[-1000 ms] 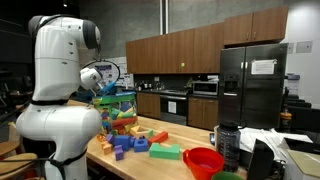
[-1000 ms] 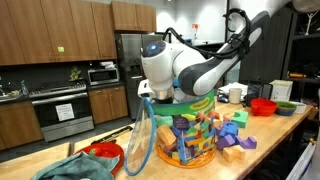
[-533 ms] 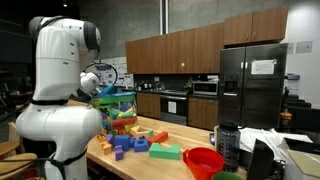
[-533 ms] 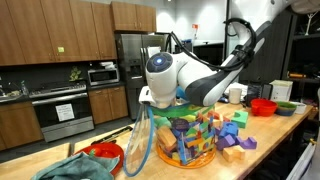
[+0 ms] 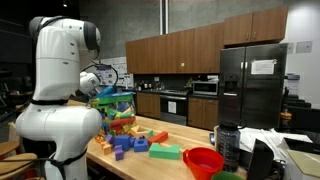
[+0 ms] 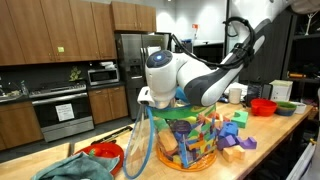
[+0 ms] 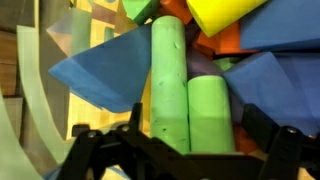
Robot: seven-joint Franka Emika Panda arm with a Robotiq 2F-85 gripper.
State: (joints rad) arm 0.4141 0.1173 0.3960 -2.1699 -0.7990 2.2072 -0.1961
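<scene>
My gripper is open, and its fingers are around both green cylinders now, so I will move it slightly to the right in the wrist view onto the shorter green cylinder and close it.
My gripper (image 7: 195, 135) is lowered into a clear tub (image 6: 185, 145) full of coloured blocks, which also shows in an exterior view (image 5: 116, 106). In the wrist view, two green cylinders (image 7: 170, 90) lie side by side between the jaws, and the fingers stand apart on either side of them. Blue wedge blocks (image 7: 100, 70) lie left and right of the cylinders, and a yellow block (image 7: 225, 12) sits above. In both exterior views the wrist (image 6: 162, 80) covers the jaws.
Loose blocks (image 5: 135, 145) and a green block (image 5: 165, 152) lie on the wooden counter beside the tub. Red bowls (image 5: 203, 160) (image 6: 262, 106) stand nearby. A teal cloth (image 6: 75, 168) and another red bowl (image 6: 105, 153) lie past the tub. Purple blocks (image 6: 235, 145) lie by it.
The wrist turned and sank slightly toward the tub between one second ago and half a second ago. Since then it has hardly moved.
</scene>
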